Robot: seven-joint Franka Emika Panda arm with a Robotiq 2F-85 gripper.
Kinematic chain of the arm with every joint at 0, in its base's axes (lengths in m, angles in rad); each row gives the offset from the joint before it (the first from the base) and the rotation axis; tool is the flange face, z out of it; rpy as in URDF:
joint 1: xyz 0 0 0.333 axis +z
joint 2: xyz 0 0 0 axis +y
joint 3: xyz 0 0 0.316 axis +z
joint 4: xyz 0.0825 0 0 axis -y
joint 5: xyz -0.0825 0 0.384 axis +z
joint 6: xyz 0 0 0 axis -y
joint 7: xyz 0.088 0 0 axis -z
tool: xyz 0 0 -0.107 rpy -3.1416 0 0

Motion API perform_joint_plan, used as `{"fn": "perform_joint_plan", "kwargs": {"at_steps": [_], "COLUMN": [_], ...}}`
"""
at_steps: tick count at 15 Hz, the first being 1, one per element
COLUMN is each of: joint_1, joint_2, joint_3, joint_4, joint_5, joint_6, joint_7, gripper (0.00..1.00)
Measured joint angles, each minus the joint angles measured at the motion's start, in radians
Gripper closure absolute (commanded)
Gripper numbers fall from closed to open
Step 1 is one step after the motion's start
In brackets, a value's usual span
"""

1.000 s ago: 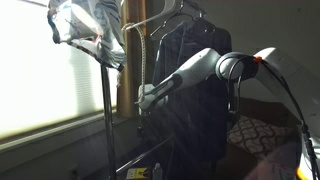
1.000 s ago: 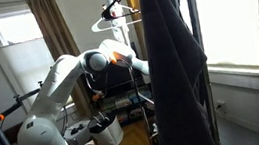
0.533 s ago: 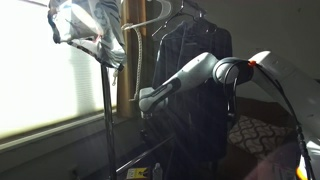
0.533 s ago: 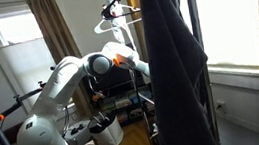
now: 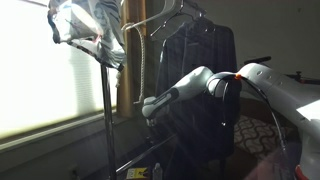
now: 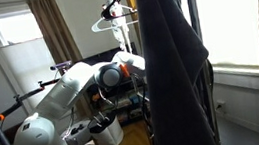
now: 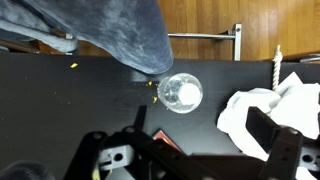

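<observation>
My gripper moves almost straight down next, around the clear white-capped bottle [image 7: 180, 93], since the bottle still lies beyond the spread fingers.
My gripper [image 7: 200, 116] is open and empty, its two dark fingers spread wide in the wrist view. Below it lies a black surface [image 7: 60, 100] with a clear white-capped bottle [image 7: 180, 93] and a crumpled white cloth [image 7: 262, 112]. A small red item [image 7: 166, 141] shows near the left finger. A dark blue-grey garment [image 7: 100, 28] hangs into the top of the wrist view. In both exterior views the arm [image 5: 190, 85] [image 6: 76, 85] reaches beside a dark garment [image 5: 200, 85] [image 6: 174, 67] hanging on a clothes rack. The gripper [image 5: 150, 107] is low beside that garment.
A metal rack pole [image 5: 106, 115] stands by the bright window [image 5: 40, 80]. Empty white hangers [image 6: 112, 19] hang on the rail. A light garment [image 5: 85, 28] is draped at the rack's top. A white bin [image 6: 105, 132] stands by the robot base. Curtains [image 6: 59, 31] frame the windows.
The arm has lowered and swung in closer along the hanging dark garment; the wrist and gripper sit lower than a second ago. The gripper has stayed empty.
</observation>
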Motion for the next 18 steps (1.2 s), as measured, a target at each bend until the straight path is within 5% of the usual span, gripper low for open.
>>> {"fn": "perform_joint_plan", "kwargs": {"at_steps": [16,18], "joint_1": [0.021,0.021], "joint_2": [0.138,0.14], "joint_3": [0.017,0.016], "joint_4": [0.146,0.146], "joint_5": [-0.005,-0.005], "joint_6": [-0.086,-0.086], "joint_7": [0.004,0.007], "gripper": [0.0,0.09]}}
